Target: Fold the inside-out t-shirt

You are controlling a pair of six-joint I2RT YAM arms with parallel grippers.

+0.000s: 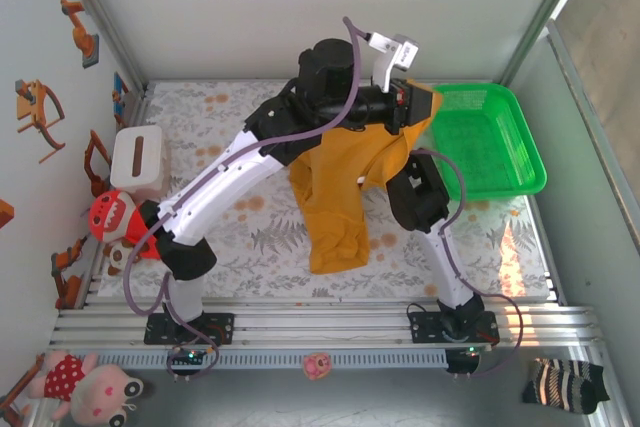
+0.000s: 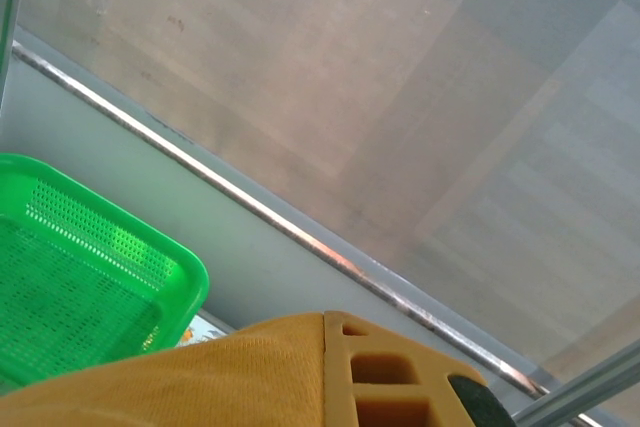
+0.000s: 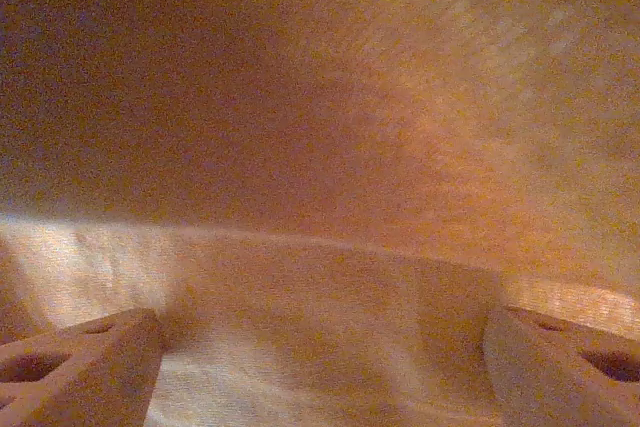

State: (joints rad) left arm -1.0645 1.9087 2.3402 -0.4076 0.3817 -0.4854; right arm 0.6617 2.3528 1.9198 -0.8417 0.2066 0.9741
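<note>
My left gripper holds the shirt's top edge and will next carry it down over the mat beside the white box and let it go, because the cloth hangs bunched.
The mustard inside-out t-shirt point(image 1: 335, 192) hangs bunched above the patterned mat, and its lower end rests near the front middle. My left gripper point(image 1: 418, 107) is raised at the back right, beside the basket, and is shut on the shirt's top edge. In the left wrist view the ribbed fabric point(image 2: 200, 377) presses against my orange finger point(image 2: 400, 377). My right arm point(image 1: 420, 202) reaches in under the hanging cloth from the right. In the right wrist view my right gripper point(image 3: 325, 357) is open. Its fingers point(image 3: 90, 357) are far apart, and shirt fabric point(image 3: 330, 147) lies close all round.
A green plastic basket point(image 1: 490, 137) point(image 2: 80, 287) stands at the back right of the mat point(image 1: 490, 247). A white box point(image 1: 138, 159) and a red toy point(image 1: 112, 217) are on the left edge. Enclosure walls stand close behind. A striped sock point(image 1: 565, 382) lies off the table at the front right.
</note>
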